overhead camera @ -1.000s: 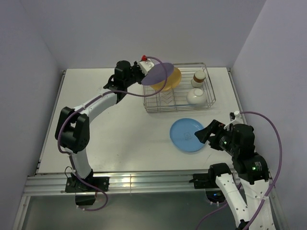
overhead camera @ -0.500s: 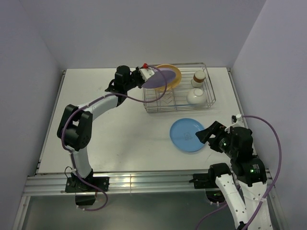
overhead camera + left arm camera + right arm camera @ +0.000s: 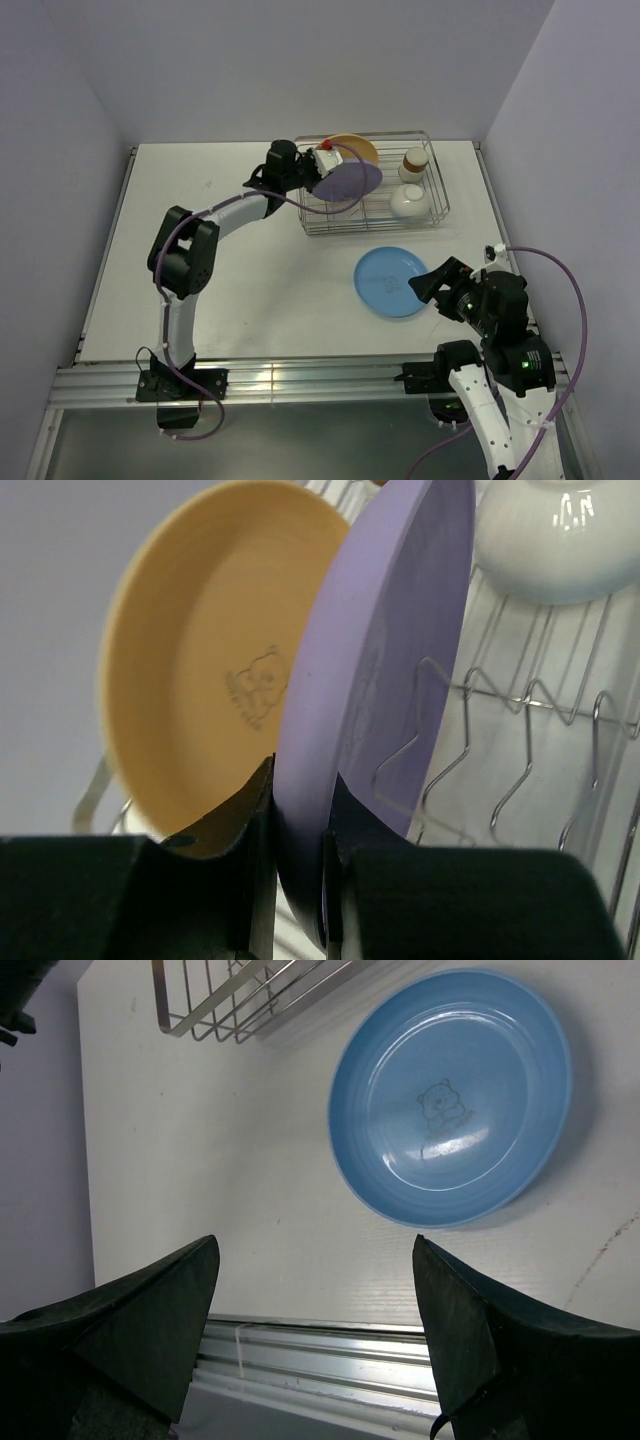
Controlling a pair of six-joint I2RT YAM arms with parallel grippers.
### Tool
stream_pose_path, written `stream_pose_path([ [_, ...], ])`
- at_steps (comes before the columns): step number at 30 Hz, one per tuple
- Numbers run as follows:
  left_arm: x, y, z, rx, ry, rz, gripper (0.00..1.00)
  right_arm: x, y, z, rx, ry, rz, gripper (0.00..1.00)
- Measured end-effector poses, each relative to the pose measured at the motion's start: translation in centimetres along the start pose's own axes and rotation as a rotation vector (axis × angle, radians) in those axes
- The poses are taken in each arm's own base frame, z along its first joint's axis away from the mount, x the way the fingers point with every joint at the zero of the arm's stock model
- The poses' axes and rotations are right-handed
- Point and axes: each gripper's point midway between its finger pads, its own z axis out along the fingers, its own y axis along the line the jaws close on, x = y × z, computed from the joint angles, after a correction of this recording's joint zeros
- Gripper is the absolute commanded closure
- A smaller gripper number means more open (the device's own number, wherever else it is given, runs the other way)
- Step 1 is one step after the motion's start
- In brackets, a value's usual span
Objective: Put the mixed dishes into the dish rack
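My right gripper will go down with open fingers onto the blue plate's near rim (image 3: 413,309) (image 3: 503,1202), toward the metal bar, because that plate is the only one still outside the rack.
My left gripper (image 3: 322,166) is shut on the rim of the lavender purple plate (image 3: 349,181) and holds it on edge over the left part of the silver wire dish rack (image 3: 436,206). In the left wrist view the purple plate (image 3: 385,650) stands close beside the orange-yellow plate (image 3: 205,670), which leans on edge in the rack (image 3: 352,147). The white bowl (image 3: 406,201) and the brown-rimmed cup (image 3: 414,160) sit in the rack's right part. The blue plate (image 3: 393,281) lies flat on the table in front of the rack. My right gripper (image 3: 434,284) is open and empty at its near right side; the right wrist view also shows the blue plate (image 3: 452,1095).
The rack's V-shaped dividers (image 3: 520,750) run under the purple plate. The metal rail (image 3: 300,380) lines the table's near edge. The rack's near corner (image 3: 215,1005) shows in the right wrist view. Walls close in the table at the back and both sides.
My left gripper has carried the purple plate rightward and down, from the rack's left rim to over its dividers, beside the orange-yellow plate. The right arm has shifted only slightly.
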Motion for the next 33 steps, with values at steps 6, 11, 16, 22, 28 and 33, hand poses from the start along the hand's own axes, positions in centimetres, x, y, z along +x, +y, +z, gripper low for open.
stream_pose_path([
  [6,-0.8,-1.2,2.7,0.028,0.01,-0.003,0.65,0.0,-0.2,0.0,0.012,-0.002,-0.001,0.15],
  [11,-0.9,-1.5,3.4,-0.026,0.024,-0.051,0.01,0.1,-0.4,0.1,0.017,0.0,0.0,0.15],
  [16,-0.5,-0.7,2.0,-0.142,0.05,-0.122,0.01,1.2,-1.9,1.9,0.086,0.055,0.046,0.14],
  [22,-3.7,3.0,-1.6,-0.319,0.043,-0.182,0.01,3.6,-5.6,5.1,0.294,0.196,0.151,0.13],
  [28,-12.2,5.8,-9.3,-0.456,-0.127,-0.302,0.01,7.3,-9.8,7.2,0.502,0.324,0.254,0.16],
  [33,-19.6,4.6,-17.3,-0.461,-0.379,-0.44,0.01,8.7,-12.1,8.5,0.595,0.321,0.314,0.22],
])
